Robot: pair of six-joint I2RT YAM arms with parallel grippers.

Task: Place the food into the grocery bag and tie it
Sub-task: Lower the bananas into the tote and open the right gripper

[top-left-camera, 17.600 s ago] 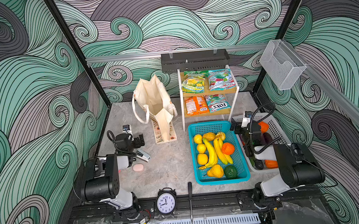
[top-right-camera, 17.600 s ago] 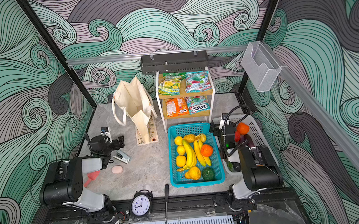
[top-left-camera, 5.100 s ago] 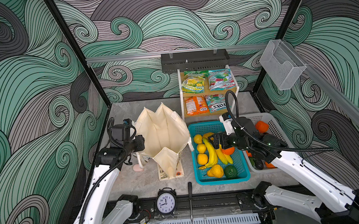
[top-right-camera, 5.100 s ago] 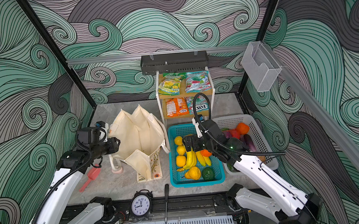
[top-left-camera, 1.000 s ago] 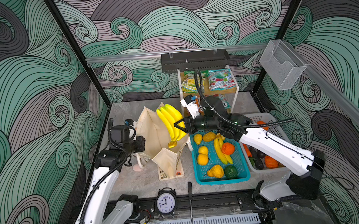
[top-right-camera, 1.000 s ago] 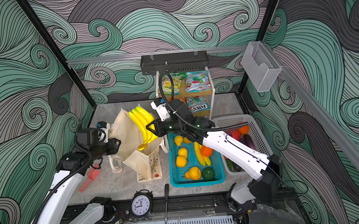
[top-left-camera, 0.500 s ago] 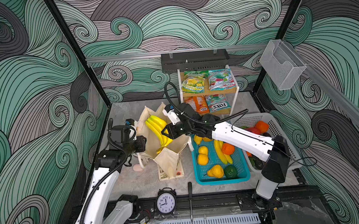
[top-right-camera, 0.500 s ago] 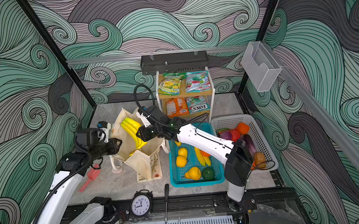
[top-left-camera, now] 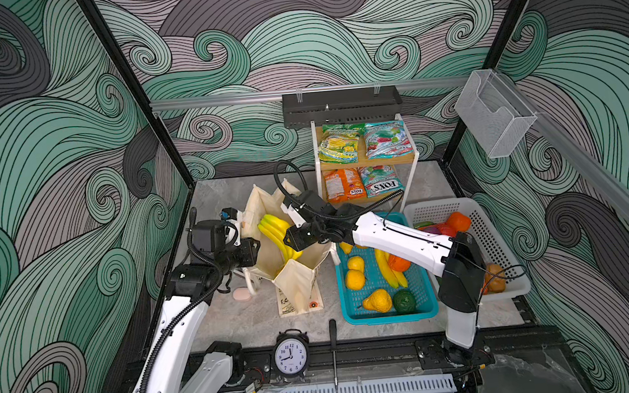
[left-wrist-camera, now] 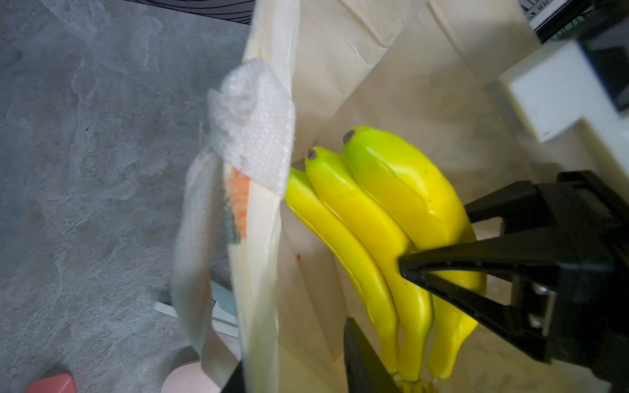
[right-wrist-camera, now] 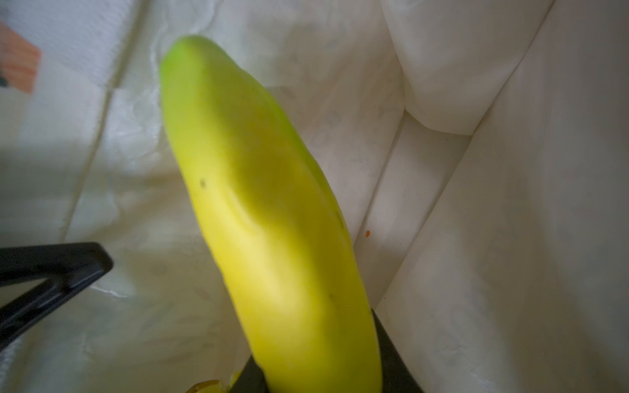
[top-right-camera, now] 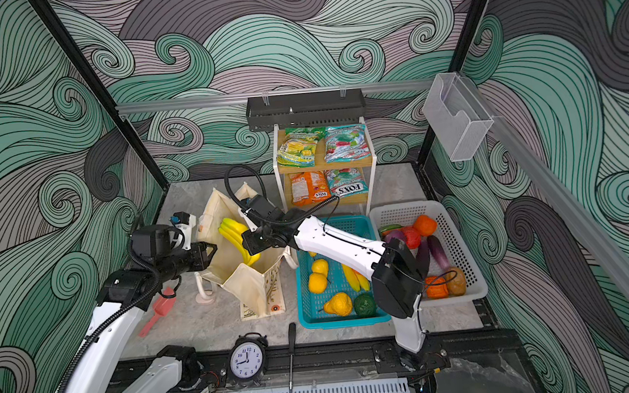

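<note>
I will next lower my right gripper through the bag's open top toward its bare bottom to release the banana bunch, which still hangs well above it.
The grocery bag, a cream tote, stands open left of centre in both top views. My left gripper is shut on the bag's left rim and holds it apart. My right gripper is shut on the middle of a yellow banana bunch, which hangs inside the bag's mouth with its tips toward the back. More food lies in the teal basket. Candy packets sit on the shelf.
A white basket of vegetables stands to the right of the teal one. The small shelf rack is behind the teal basket. An alarm clock and a screwdriver lie at the front edge. A pink disc lies left of the bag.
My right gripper has carried the banana bunch to the left and down, from above the bag's right edge into its mouth. The left gripper has kept its hold on the rim.
</note>
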